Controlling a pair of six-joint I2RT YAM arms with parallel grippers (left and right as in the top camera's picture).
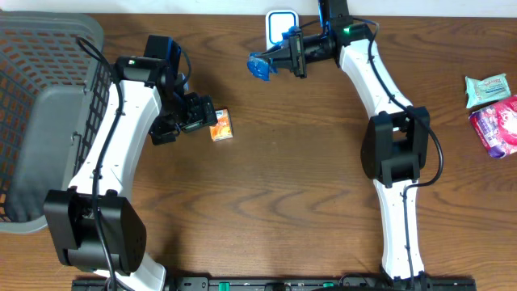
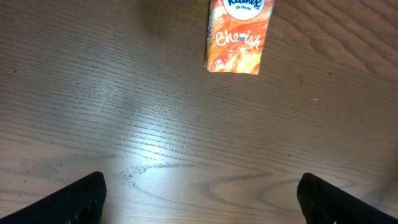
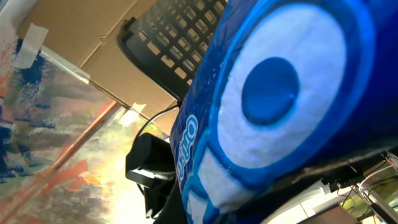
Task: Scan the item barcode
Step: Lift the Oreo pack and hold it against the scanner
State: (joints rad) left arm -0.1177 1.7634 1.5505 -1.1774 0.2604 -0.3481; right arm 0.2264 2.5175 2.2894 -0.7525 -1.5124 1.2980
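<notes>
The wipes and pink packs lie to the right of my right gripper in the overhead view. I will pass the device, swing over them, lower and release.
My right gripper [image 1: 273,61] is shut on a blue Oreo pack [image 1: 259,67], held in the air at the back of the table. The pack hangs just left of and below a small white device with a blue rim [image 1: 280,26]. In the right wrist view the Oreo pack [image 3: 280,93] fills most of the picture and hides the fingers. My left gripper [image 1: 202,115] stands open well above the wood. An orange tissue pack [image 1: 221,125] lies right beside it. In the left wrist view this orange pack [image 2: 239,34] lies ahead of the open left gripper [image 2: 202,202], with bare wood between the fingers.
A grey mesh basket [image 1: 32,97] fills the left edge of the table. At the far right lie a green and white wipes pack [image 1: 486,87] and a pink pack [image 1: 497,125]. The right wrist view looks sideways at a black basket [image 3: 180,43] and cardboard.
</notes>
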